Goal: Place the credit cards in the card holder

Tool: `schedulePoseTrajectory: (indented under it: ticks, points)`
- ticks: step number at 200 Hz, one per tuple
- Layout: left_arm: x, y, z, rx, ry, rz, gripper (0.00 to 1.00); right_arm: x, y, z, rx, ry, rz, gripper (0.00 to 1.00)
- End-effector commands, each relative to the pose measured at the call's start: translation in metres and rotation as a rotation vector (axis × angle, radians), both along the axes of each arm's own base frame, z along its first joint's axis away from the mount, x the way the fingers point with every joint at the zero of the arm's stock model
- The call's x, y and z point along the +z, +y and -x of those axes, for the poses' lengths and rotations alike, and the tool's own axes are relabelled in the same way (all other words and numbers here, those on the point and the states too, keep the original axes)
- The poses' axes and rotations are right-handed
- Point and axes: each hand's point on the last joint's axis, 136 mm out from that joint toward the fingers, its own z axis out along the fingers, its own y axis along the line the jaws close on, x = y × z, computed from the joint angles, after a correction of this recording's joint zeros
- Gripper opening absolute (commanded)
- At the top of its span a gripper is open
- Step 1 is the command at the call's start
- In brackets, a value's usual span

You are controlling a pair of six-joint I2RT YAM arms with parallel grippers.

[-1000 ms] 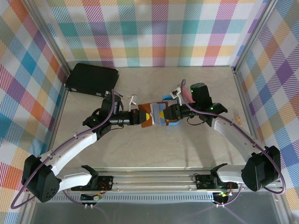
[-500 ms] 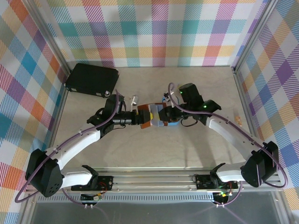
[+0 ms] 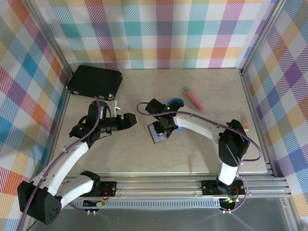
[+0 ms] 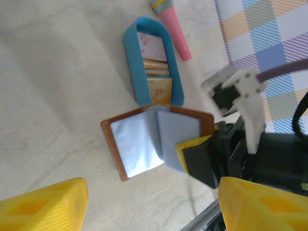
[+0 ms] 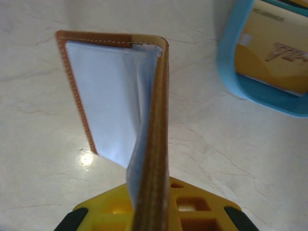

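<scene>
The card holder crowds the tray, so I will pull the card holder's held flap back with my right gripper from the blue tray [image 4: 131,53], over bare tabletop nearer the base, and let go of it.
The brown card holder [image 3: 157,133] is held half open over the table, its pale blue-grey inside [image 4: 137,144] facing up. My right gripper [image 3: 162,126] is shut on one flap, which stands edge-on between its yellow fingers [image 5: 115,207]; this gripper [image 5: 151,211] reaches in from the right [image 4: 197,156]. Just beyond the holder [image 5: 110,101], several gold and beige credit cards [image 4: 156,72] lie in a blue oval tray [image 4: 131,53]. My left gripper [image 3: 129,120] hangs open and empty to the left of the holder, its yellow fingertips [image 4: 43,207] wide apart.
A pink stick [image 3: 192,97] lies behind and to the right of the blue tray [image 3: 175,101]. A large black case [image 3: 95,81] sits at the back left corner. Aluminium rails and checked walls close in the table [image 3: 192,154].
My left gripper opened, let go of the card holder and drew back to the left. My right gripper shut on the holder and carried it down toward the table.
</scene>
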Motion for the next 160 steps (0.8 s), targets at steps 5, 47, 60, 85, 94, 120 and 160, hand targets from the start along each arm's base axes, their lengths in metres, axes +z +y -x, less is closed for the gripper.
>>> schedulePoseTrajectory:
  ticks: [5, 47, 60, 85, 94, 120, 160]
  points:
    - [-0.01, -0.007, 0.013, -0.029, 0.057, 0.081, 0.67, 0.01, 0.004, 0.001, -0.046, 0.016, -0.062, 0.0]
    - [-0.027, -0.022, 0.011, -0.028, 0.108, 0.247, 0.46, 0.006, 0.029, 0.004, -0.105, 0.141, -0.372, 0.0]
    - [-0.035, -0.024, 0.01, -0.029, 0.128, 0.261, 0.41, 0.002, 0.031, 0.004, -0.134, 0.176, -0.443, 0.0]
    - [-0.047, -0.038, 0.006, -0.044, 0.169, 0.321, 0.36, -0.005, 0.035, 0.008, -0.164, 0.232, -0.557, 0.0]
    - [-0.051, -0.045, 0.005, -0.058, 0.18, 0.332, 0.34, -0.007, 0.037, 0.01, -0.155, 0.248, -0.574, 0.0]
    - [-0.064, -0.062, 0.005, -0.078, 0.203, 0.314, 0.24, -0.012, 0.043, 0.017, -0.153, 0.281, -0.624, 0.0]
    - [-0.095, -0.068, 0.002, -0.038, 0.27, 0.281, 0.09, -0.015, 0.045, 0.019, -0.127, 0.293, -0.667, 0.0]
